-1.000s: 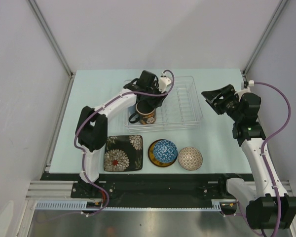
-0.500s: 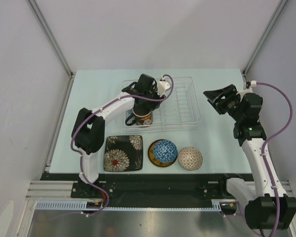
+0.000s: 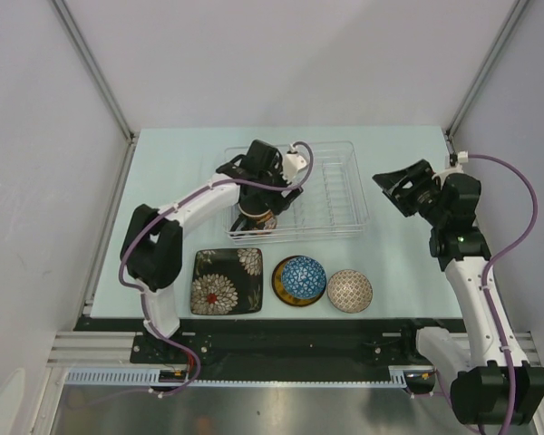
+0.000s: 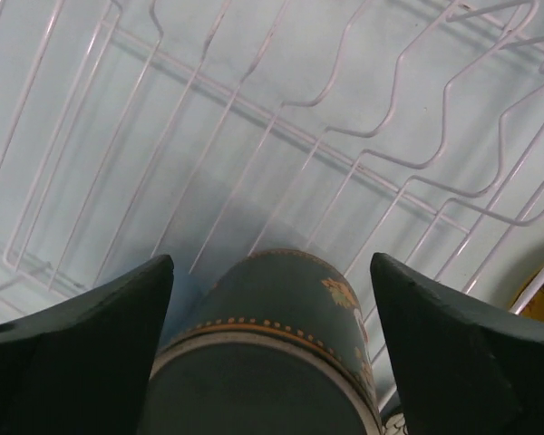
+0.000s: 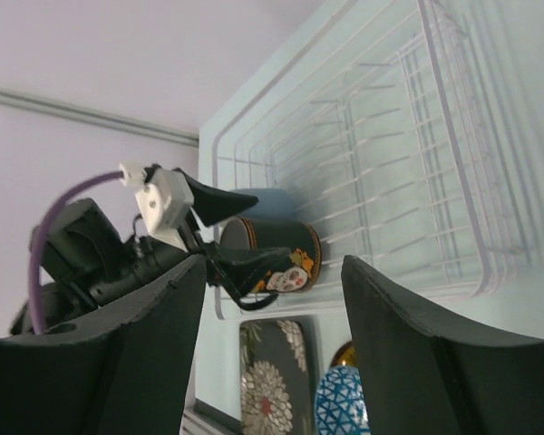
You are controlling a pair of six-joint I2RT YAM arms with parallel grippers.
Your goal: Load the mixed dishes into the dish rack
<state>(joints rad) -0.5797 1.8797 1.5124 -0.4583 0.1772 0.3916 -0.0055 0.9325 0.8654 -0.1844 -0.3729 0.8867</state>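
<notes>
My right gripper is about to swing to the left in the top view and go down with its fingers on both sides of the blue bowl's exposed rim by the brownish bowl [image 3: 349,290].
The dark floral mug [image 3: 261,218] stands upright in the near-left corner of the clear dish rack [image 3: 344,195]. My left gripper [image 3: 258,203] hangs over it, open. In the left wrist view the mug [image 4: 272,353] sits between the fingers [image 4: 91,335], filling most of the space. A pale blue cup [image 5: 261,200] shows just behind the mug [image 5: 286,246] in the rack [image 5: 390,136]. On the table in front lie the black square plate [image 3: 227,281], the blue bowl [image 3: 302,275] on a yellow saucer [image 3: 281,292], and the brownish bowl [image 3: 349,290]. My right gripper [image 3: 401,186] is raised at the right, open and empty.
Wire ribs fill the right half of the rack [image 4: 254,109]. Metal frame posts stand at the table's back corners, and white walls close in both sides. The arm bases sit on the near edge.
The left gripper carried the mug leftward and down into the rack's near-left corner, then opened and let it go. The right arm barely moved.
</notes>
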